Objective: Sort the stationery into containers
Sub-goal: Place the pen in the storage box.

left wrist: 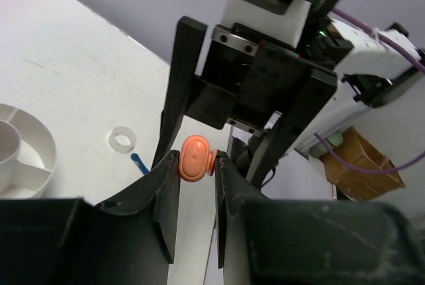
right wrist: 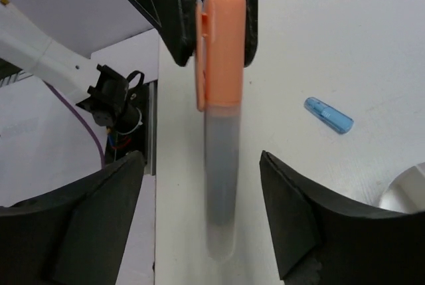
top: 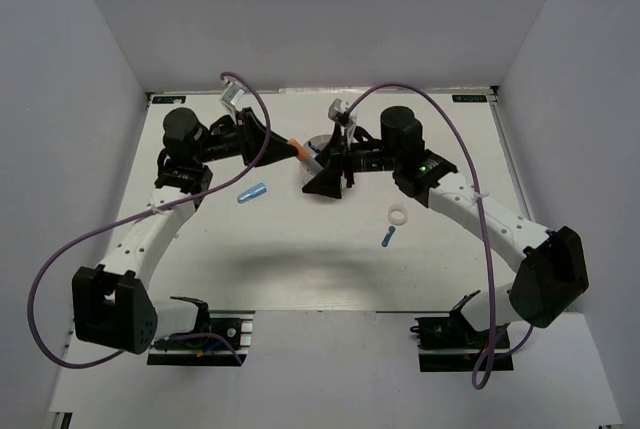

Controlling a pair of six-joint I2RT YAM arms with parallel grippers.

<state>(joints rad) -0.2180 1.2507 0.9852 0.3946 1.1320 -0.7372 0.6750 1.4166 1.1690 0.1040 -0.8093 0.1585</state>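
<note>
The white divided tub has an outer section that shows empty, so my left gripper should move down over the tub, tilting toward the table, to release the orange-capped pen.
My left gripper is shut on the orange cap of the orange-capped pen and holds it above the table. In the right wrist view the orange-capped pen hangs between the wide-open fingers of my right gripper, touching neither. From above, both grippers meet near the white divided tub, which is partly hidden behind them. A light-blue capsule, a white ring and a dark-blue piece lie on the table. From above, the end of a blue pen shows in the tub.
The left wrist view shows the tub's rim at the left, the ring, the dark-blue piece and the right arm's body close ahead. Grey walls enclose the white table.
</note>
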